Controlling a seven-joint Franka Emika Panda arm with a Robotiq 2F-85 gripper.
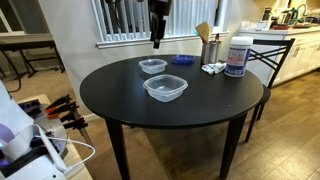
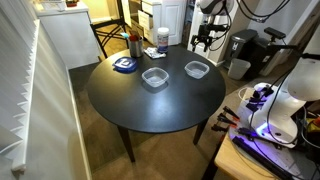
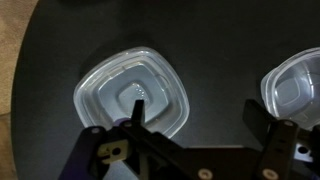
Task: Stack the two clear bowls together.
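My gripper will go down and outward onto the near bowl's edge facing the other bowl (image 3: 186, 106), because that edge is still well below my open fingers.
Two clear plastic bowls sit apart on the round black table, both empty. They show in both exterior views: one bowl (image 1: 153, 66) (image 2: 154, 77) lies near the blue lid, the other bowl (image 1: 165, 88) (image 2: 197, 69) lies beside it. My gripper (image 1: 157, 40) (image 2: 207, 40) hangs well above them, open and empty. In the wrist view one bowl (image 3: 132, 95) lies below the left finger and the other bowl (image 3: 295, 90) is cut by the right edge. The gripper (image 3: 200, 118) is open over one of them.
A small flat blue lid (image 1: 181, 60) (image 2: 125, 65), a white tub with blue label (image 1: 237, 57) (image 2: 161, 40), a metal cup (image 1: 210, 50) (image 2: 134, 46) and small packets (image 1: 213, 68) stand on one side of the table. A chair stands beside the table.
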